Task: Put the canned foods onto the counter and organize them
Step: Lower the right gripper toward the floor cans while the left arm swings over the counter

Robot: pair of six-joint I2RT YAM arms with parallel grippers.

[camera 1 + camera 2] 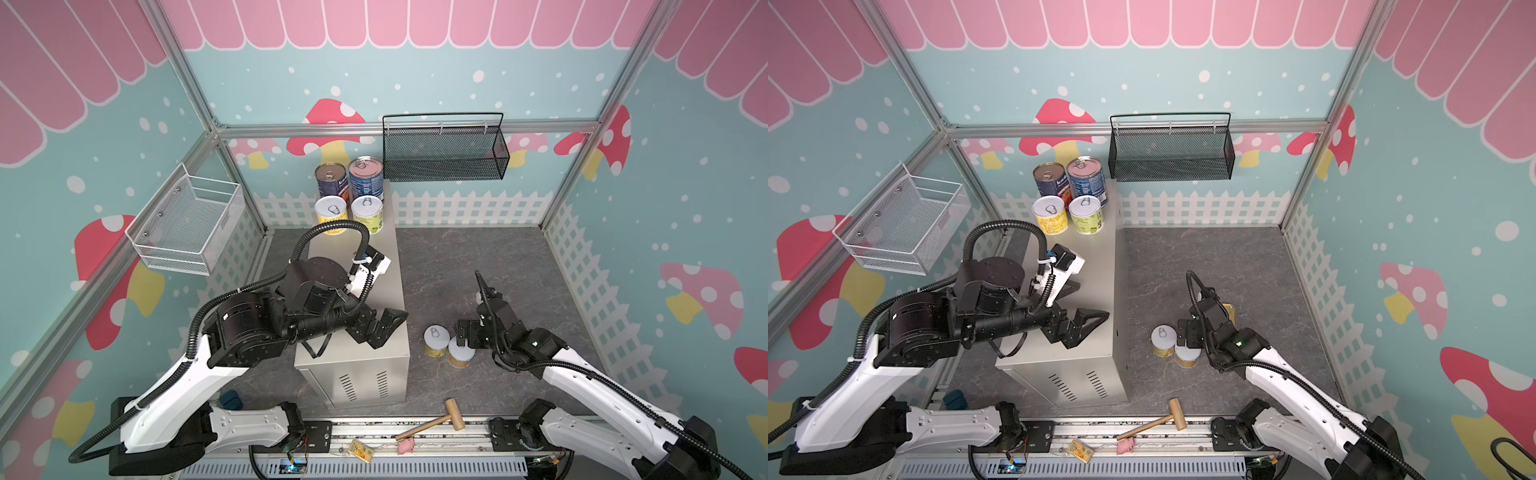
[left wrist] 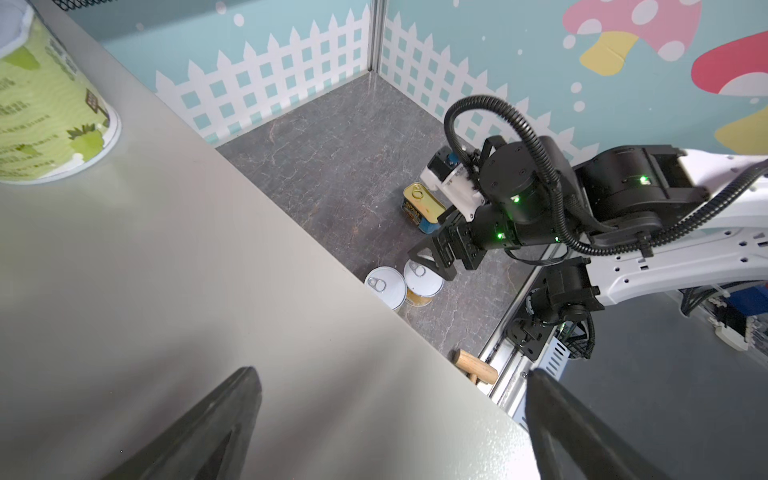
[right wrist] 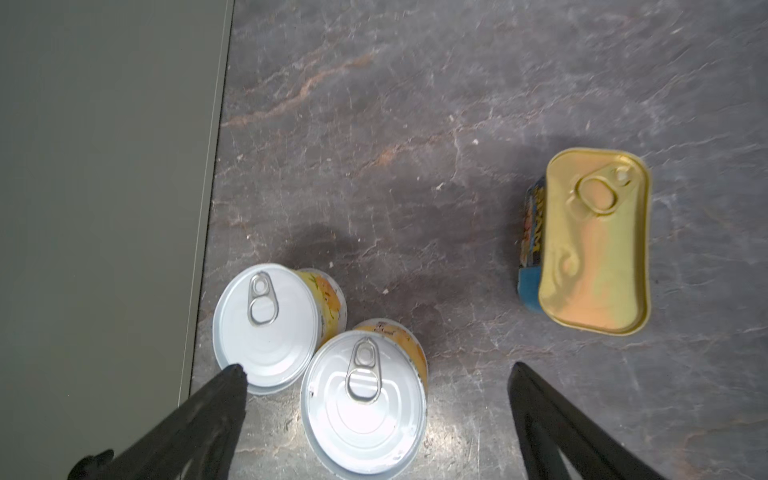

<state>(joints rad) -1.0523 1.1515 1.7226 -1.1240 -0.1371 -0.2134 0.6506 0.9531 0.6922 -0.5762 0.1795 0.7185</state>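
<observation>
The nearer yellow floor can (image 1: 460, 356) is the one my right gripper needs to go down to and move back around next. The other yellow floor can stands between this one and the counter.
The counter (image 1: 361, 374) is a tall beige-grey box. At its far end stand two tall dark-blue cans (image 1: 331, 178) (image 1: 365, 176) and two short cans, one yellow and one light green. Two more short yellow cans (image 3: 266, 324) (image 3: 365, 403) stand touching on the dark floor beside the counter. The gold-topped SPAM tin (image 3: 594, 241) stands apart from them. My right gripper (image 3: 376, 370) hangs open over the nearer floor can (image 1: 460, 356), holding nothing. My left gripper (image 2: 392, 374) is open and empty above the counter's near end (image 1: 388, 328).
A black mesh basket (image 1: 444, 151) hangs on the back wall and a white wire basket (image 1: 187, 224) on the left wall. A wooden mallet (image 1: 432, 422), a pink toy (image 1: 405, 446) and a small yellow card (image 1: 360, 451) lie on the front rail.
</observation>
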